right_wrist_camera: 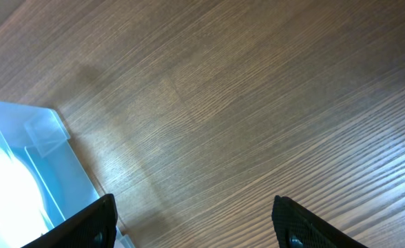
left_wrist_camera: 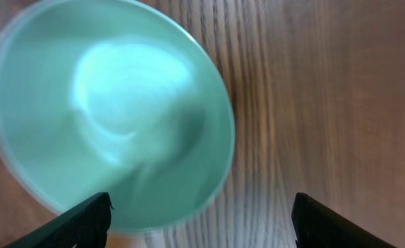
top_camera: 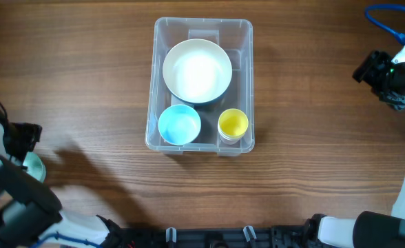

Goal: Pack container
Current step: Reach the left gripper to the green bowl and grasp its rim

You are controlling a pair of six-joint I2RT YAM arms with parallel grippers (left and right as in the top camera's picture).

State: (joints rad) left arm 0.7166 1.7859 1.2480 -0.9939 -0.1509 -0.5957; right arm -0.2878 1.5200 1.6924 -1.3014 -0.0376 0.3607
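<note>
The mint-green bowl's rim [left_wrist_camera: 215, 193] is below the left gripper, between its spread fingers, so the gripper needs to move down next with one finger inside the mint-green bowl [left_wrist_camera: 106, 110] and the other outside.
The clear plastic container [top_camera: 244, 31] stands at the middle of the table. Inside it are a large white bowl [top_camera: 197, 70], a small blue bowl [top_camera: 180, 125] and a yellow cup [top_camera: 233, 125]. A mint-green bowl [left_wrist_camera: 106, 110] rests on the wood at the far left, blurred in the left wrist view. My left gripper [left_wrist_camera: 201, 222] hovers over it with its jaws wide apart, and the bowl's near rim reaches in beside the left finger [left_wrist_camera: 78, 224]. My right gripper [right_wrist_camera: 199, 222] is open over bare wood, to the right of the container's corner [right_wrist_camera: 30, 131].
From overhead the green bowl [top_camera: 34, 166] shows only as a sliver beside the left arm [top_camera: 16, 186]. The right arm [top_camera: 388, 76] is at the far right with a blue cable [top_camera: 388, 17] behind it. Bare wood surrounds the container.
</note>
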